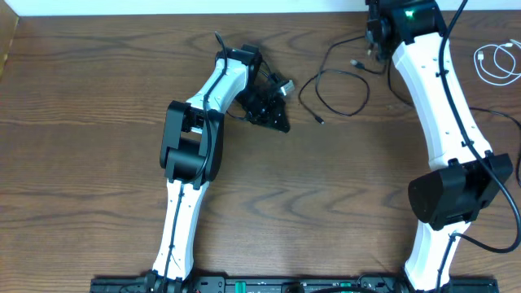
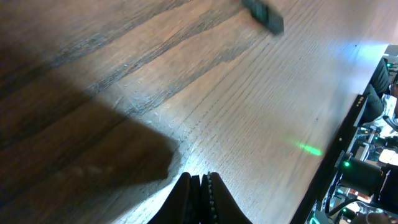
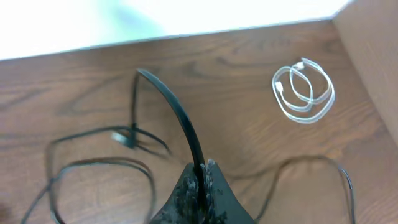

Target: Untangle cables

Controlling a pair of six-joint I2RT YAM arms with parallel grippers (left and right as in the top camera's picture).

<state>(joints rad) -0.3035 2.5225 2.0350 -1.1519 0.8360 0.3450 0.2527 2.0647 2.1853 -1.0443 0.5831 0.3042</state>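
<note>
The black cable swings back and toward the side board next and my right gripper releases it, since open tabletop lies there to its right in the overhead view.
The black cable (image 1: 338, 72) lies in loose loops at the back middle of the table. My right gripper (image 1: 376, 41) is at the back right, shut on a second black cable. In the right wrist view that black cable (image 3: 180, 118) arcs up out of the shut right gripper (image 3: 202, 167), with more loops at left. The white cable (image 1: 496, 65) sits coiled alone at the far right, also seen as a white coil (image 3: 303, 92). My left gripper (image 1: 277, 118) rests left of the black loops. The left gripper (image 2: 200, 180) is shut and empty, and a dark plug end (image 2: 264, 15) lies ahead.
Thicker black arm wires (image 1: 488, 114) trail over the right side of the table beside the right arm. A raised side board (image 3: 373, 62) borders the table on the right, just past the white coil. The table's back edge runs close behind the right gripper.
</note>
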